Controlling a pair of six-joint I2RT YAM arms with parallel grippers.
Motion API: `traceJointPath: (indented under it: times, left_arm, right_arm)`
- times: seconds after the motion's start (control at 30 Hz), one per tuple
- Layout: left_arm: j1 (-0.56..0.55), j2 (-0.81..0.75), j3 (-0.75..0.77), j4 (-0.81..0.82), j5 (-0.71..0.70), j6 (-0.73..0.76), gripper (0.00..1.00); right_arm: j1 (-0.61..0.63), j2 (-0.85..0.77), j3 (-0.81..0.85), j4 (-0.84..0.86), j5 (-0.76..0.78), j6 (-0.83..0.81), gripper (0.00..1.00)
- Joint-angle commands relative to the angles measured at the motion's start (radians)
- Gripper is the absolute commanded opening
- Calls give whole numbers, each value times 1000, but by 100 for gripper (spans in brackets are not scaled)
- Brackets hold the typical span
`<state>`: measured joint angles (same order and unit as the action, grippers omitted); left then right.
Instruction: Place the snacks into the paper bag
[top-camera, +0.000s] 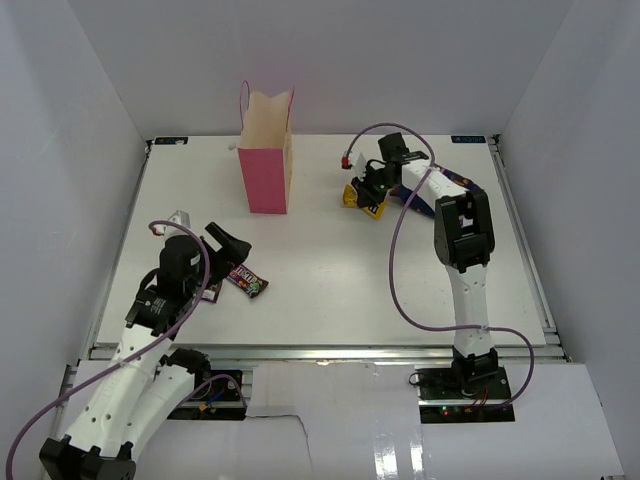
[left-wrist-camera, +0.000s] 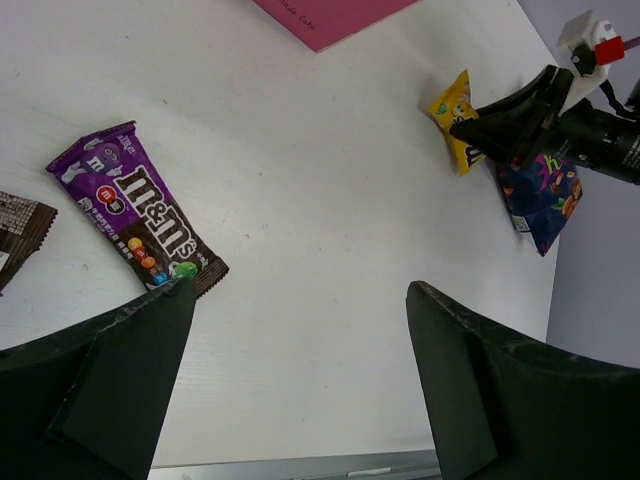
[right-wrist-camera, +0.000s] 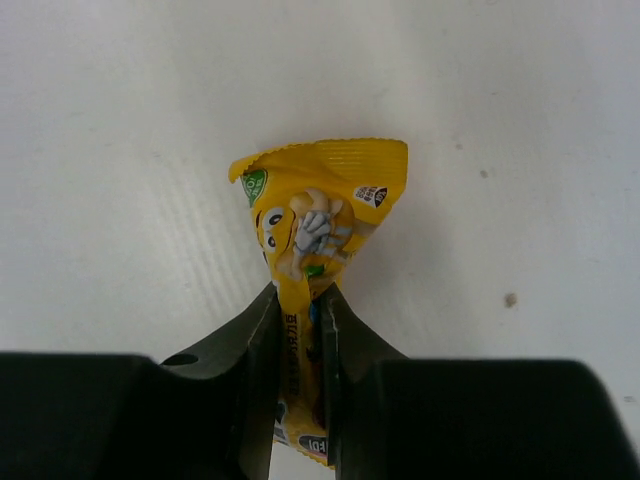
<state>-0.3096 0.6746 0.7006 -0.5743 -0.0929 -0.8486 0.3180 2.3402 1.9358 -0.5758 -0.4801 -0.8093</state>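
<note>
My right gripper will next lift the yellow packet over the bag's opening (top-camera: 267, 119), above and to its left in the top view, and release it.
The pink paper bag (top-camera: 267, 153) stands upright at the back of the table, mouth open; its base corner shows in the left wrist view (left-wrist-camera: 330, 18). My right gripper (top-camera: 368, 192) is shut on a yellow candy packet (right-wrist-camera: 318, 215), pinched between the jaws, to the right of the bag. The crinkly blue-purple snack bag (left-wrist-camera: 541, 195) lies beside it, partly hidden under the right arm. A purple-brown candy packet (left-wrist-camera: 140, 218) lies on the table at front left, also in the top view (top-camera: 246, 279). My left gripper (top-camera: 228, 243) is open and empty just above it. Another brown packet (left-wrist-camera: 20, 228) lies at the left.
White walls enclose the table on three sides. The right arm's purple cable (top-camera: 400, 250) loops over the table's middle right. The table's front edge (left-wrist-camera: 300, 466) lies just below the left gripper.
</note>
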Motion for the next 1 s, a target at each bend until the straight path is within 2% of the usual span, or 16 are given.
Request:
traceJointPath:
  times: [0.0,0.2,0.23,0.4,0.5,0.57,0.67,0.7,0.8,0.97]
  left_arm:
    - [4,-38,-36,-1,2,-32,97]
    - [3,-63,-96,1,-2,-64,97]
    - [4,-63,-98,1,-2,-64,97]
    - [4,-52,-99,7,-10,-55,97]
    - [4,-50,-108,17,2,-56,97]
    - [4,-53,-128,21,8,-72,97]
    - [4,-64,-153,27,24,-96,96]
    - [4,-69,-158,27,31,-102,96]
    - [3,-99,-173,24,39,-106,95]
    - [4,-136,-176,4,33,-107,95]
  right_arm:
    - [1,-146,-64,-35,-132,44,19]
    - [84,-364,-70,-23,-319,230,13]
    - [101,-392,-75,-1,-348,274,9]
    - [249,-515,-100,325,-345,589,8]
    - [326,-484,-5,439,-183,772,8]
    - [361,-427,75,545,2,902,8]
    - [401,-326,214,651,240,996,10]
    - [414,-300,253,666,353,1001,12]
    - [461,-207,331,782,544,940,14]
    - [500,-122,356,1040,701,811,16]
